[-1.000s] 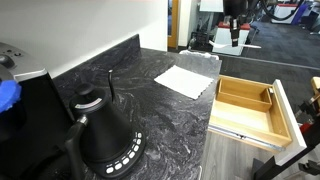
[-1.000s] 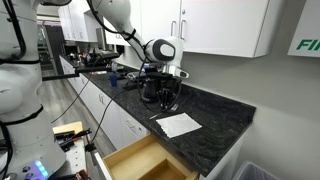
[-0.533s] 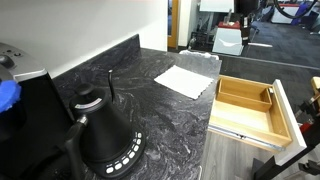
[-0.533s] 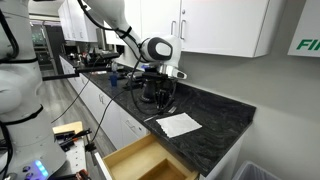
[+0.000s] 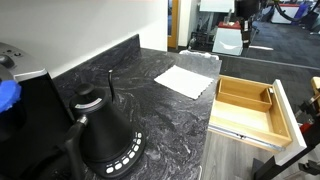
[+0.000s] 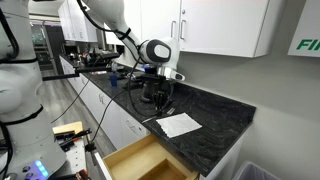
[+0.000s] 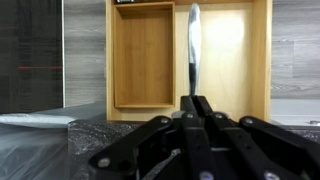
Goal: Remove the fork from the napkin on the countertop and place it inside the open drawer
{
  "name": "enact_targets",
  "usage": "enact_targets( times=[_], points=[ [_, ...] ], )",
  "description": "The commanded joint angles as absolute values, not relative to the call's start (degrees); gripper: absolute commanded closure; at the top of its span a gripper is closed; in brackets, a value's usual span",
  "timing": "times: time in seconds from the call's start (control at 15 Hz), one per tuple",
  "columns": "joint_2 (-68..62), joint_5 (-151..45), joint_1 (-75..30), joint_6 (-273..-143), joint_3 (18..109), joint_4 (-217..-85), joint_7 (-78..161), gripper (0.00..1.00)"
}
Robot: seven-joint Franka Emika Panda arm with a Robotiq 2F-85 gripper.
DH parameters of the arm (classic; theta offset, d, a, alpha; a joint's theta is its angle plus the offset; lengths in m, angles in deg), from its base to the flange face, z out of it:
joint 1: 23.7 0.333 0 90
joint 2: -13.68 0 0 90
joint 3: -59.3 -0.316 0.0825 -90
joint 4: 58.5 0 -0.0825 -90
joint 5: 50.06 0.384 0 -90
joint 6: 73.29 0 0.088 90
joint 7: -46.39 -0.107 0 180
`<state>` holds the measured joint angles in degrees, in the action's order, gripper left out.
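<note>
The drawer's narrow section [image 7: 145, 57] is empty. My gripper needs to move down and to the left in the wrist view next, over that section, to release the fork [image 7: 193, 45].
In the wrist view my gripper [image 7: 196, 101] is shut on the fork [image 7: 193, 45], a slim grey utensil that sticks out from the fingertips over the open light-wood drawer [image 7: 140, 60]. The fork is held above the drawer's wider compartment, beside the inner divider. The dark veined countertop [image 7: 40, 150] edge runs under the fingers. In an exterior view the gripper [image 6: 163, 92] hangs over the countertop [image 6: 215, 115], behind the white napkin [image 6: 178, 124] and the drawer [image 6: 140, 160]. The napkin [image 5: 185, 80] lies flat with no fork on it, next to the drawer [image 5: 250, 108].
A black appliance with a ring of white marks [image 5: 105, 140] stands on the countertop [image 5: 150, 100] in the foreground. White upper cabinets [image 6: 215, 25] hang above the counter. A grey floor shows beside the drawer [image 7: 85, 50].
The arm has shifted slightly along the counter. The fork stays in the gripper; napkin and drawer have not moved.
</note>
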<state>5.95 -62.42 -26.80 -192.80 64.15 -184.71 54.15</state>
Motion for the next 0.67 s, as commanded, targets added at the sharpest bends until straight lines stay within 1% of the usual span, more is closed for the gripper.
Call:
enact_targets(
  times=[0.0, 0.13, 0.2, 0.27, 0.6],
  points=[
    [5.94, -62.44, -27.14, -192.67, 63.78, -184.62, 54.13, 0.93],
    [5.94, -62.44, -27.14, -192.68, 63.78, -184.62, 54.13, 0.93],
    [5.94, -62.44, -27.14, -192.69, 63.78, -184.62, 54.12, 0.95],
    [7.19, -61.72, -27.69, -193.59, 64.04, -185.77, 55.54, 0.95],
    [9.37, -60.24, -29.74, -204.86, 65.88, -191.81, 55.71, 0.95]
  ],
)
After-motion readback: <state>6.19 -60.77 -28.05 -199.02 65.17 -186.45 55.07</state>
